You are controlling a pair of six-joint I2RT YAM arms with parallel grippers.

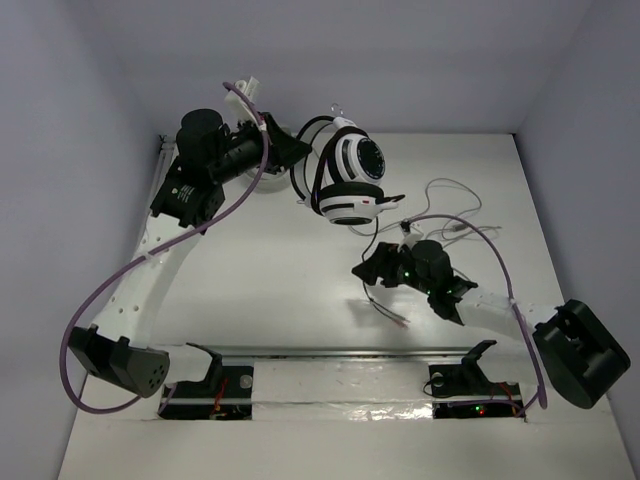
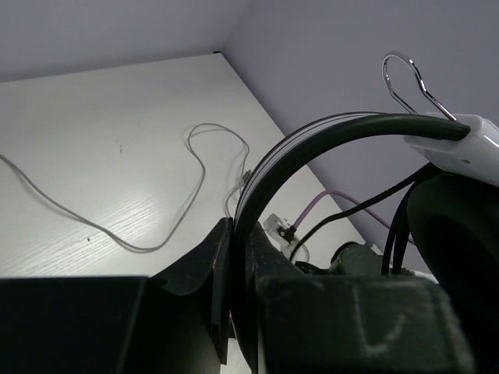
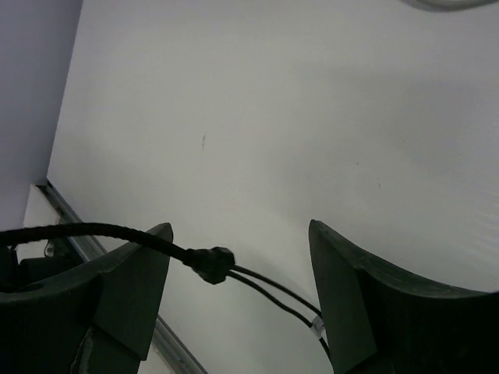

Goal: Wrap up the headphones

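Note:
The cable's split junction [image 3: 210, 263] already lies between the open fingers of my right gripper. Next my right gripper will go down slightly, ease back toward the metal bar and then close on it.
The headphones [image 1: 350, 172] have white earcups with black pads and hang in the air at the back of the table. My left gripper [image 1: 300, 152] is shut on their black headband [image 2: 312, 140], and an earcup [image 2: 460, 234] shows at the right of the left wrist view. The thin black cable [image 1: 378, 240] drops from the headphones to my right gripper [image 1: 368, 272]. The cable's split junction [image 3: 210, 263] lies between the open fingers of the right gripper [image 3: 238, 249], which are closing on it. The cable's end [image 1: 398, 318] trails onto the table.
A light grey cable [image 1: 452, 195] lies looped on the table at the back right, also in the left wrist view [image 2: 195, 171]. A metal rail [image 1: 330, 352] runs along the near edge. Walls close in the left, back and right sides.

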